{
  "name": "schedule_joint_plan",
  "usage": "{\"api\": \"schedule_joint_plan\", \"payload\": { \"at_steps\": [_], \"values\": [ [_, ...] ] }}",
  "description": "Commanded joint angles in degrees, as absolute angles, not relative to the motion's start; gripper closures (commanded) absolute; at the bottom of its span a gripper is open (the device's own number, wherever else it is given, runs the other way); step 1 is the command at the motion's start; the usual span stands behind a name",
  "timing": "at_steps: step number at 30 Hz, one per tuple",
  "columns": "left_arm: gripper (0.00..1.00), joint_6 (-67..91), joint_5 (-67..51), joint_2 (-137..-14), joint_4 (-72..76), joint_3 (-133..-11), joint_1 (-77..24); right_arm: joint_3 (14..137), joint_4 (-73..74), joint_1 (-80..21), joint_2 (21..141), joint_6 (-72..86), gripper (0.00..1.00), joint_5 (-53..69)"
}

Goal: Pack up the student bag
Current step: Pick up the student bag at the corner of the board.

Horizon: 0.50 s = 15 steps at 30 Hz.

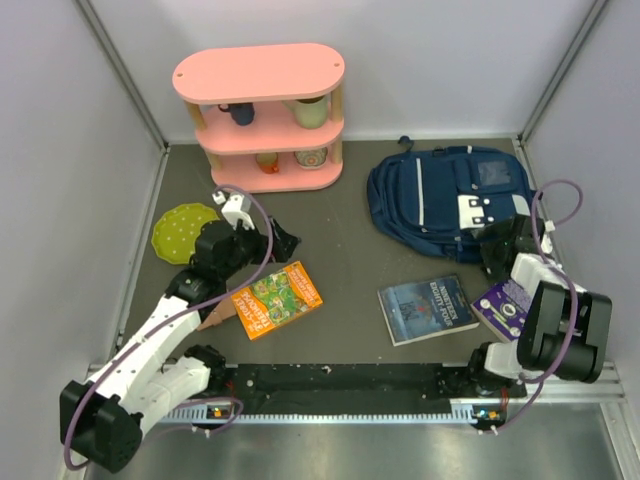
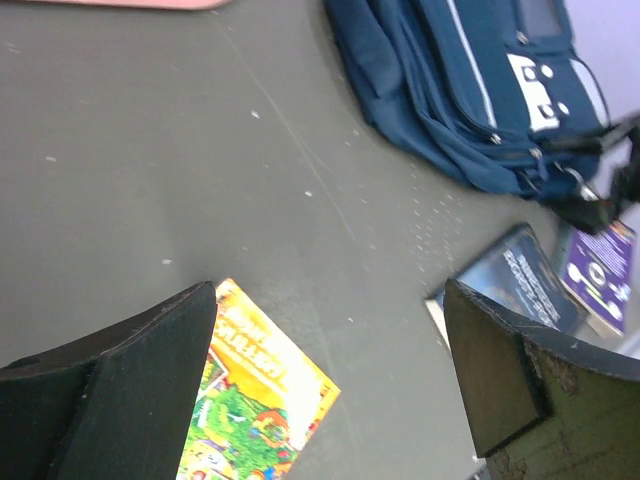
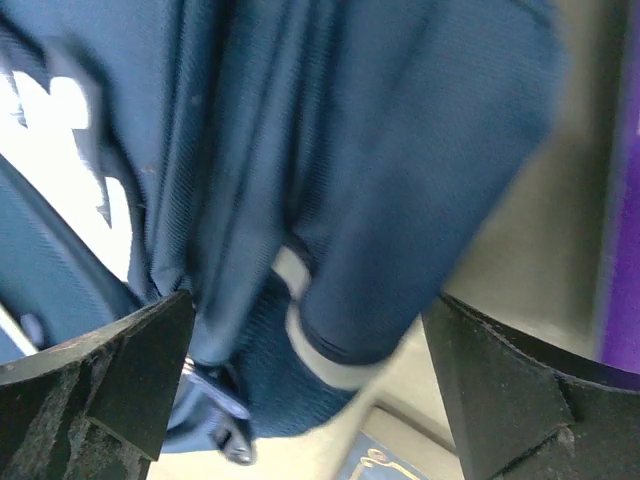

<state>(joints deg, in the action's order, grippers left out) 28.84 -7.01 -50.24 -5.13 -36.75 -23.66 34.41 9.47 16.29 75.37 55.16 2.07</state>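
Note:
The blue fabric (image 3: 302, 305) is already between the open fingers of my right gripper. The gripper will next move farther onto the bag's near edge, then close on the fabric.
The navy student bag (image 1: 445, 200) lies at the back right of the dark mat; it also shows in the left wrist view (image 2: 470, 90). My right gripper (image 1: 497, 252) is open at the bag's near right edge, its jaws either side of blue fabric and a zip pull (image 3: 215, 400), not closed on it. My left gripper (image 1: 283, 243) is open and empty above the mat, just behind an orange picture book (image 1: 276, 298), whose corner shows between its fingers (image 2: 262, 400). A dark blue book (image 1: 428, 309) and a purple book (image 1: 503, 304) lie near the right arm.
A pink three-tier shelf (image 1: 262, 112) with cups and bowls stands at the back. A green plate (image 1: 185, 231) lies at the left. Grey walls enclose the mat on three sides. A brown piece (image 1: 214, 318) sits beside the orange book.

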Motion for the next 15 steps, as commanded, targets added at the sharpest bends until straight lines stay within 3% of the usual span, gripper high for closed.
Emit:
{"api": "schedule_joint_plan", "payload": {
  "at_steps": [1, 2, 3, 8, 12, 15],
  "values": [
    [0.01, 31.7, -18.4, -50.6, -1.3, -35.8, -23.6, 37.1, 2.0, 17.6, 82.0, 54.5, 0.07, 7.9],
    [0.01, 32.1, -19.1, -50.7, -1.2, -35.6, -23.6, 36.7, 1.0, 17.6, 83.5, 54.5, 0.09, 8.5],
    [0.01, 32.4, -19.8, -50.4, -1.1, -35.2, -23.7, 36.0, 0.4, 17.6, 83.8, 54.8, 0.25, 9.1],
    [0.01, 33.4, -19.5, -46.8, -1.7, -33.0, -24.4, 31.3, -7.3, 17.7, 82.5, 52.7, 0.56, 13.4],
    [0.02, 31.5, -17.6, -46.8, -3.1, -34.5, -27.3, 29.7, -9.0, 17.7, 77.7, 51.9, 1.00, 19.5],
    [0.03, 28.9, -13.6, -49.8, -4.3, -37.8, -32.8, 29.7, -8.0, 17.5, 72.7, 55.2, 1.00, 25.6]
  ]
}}
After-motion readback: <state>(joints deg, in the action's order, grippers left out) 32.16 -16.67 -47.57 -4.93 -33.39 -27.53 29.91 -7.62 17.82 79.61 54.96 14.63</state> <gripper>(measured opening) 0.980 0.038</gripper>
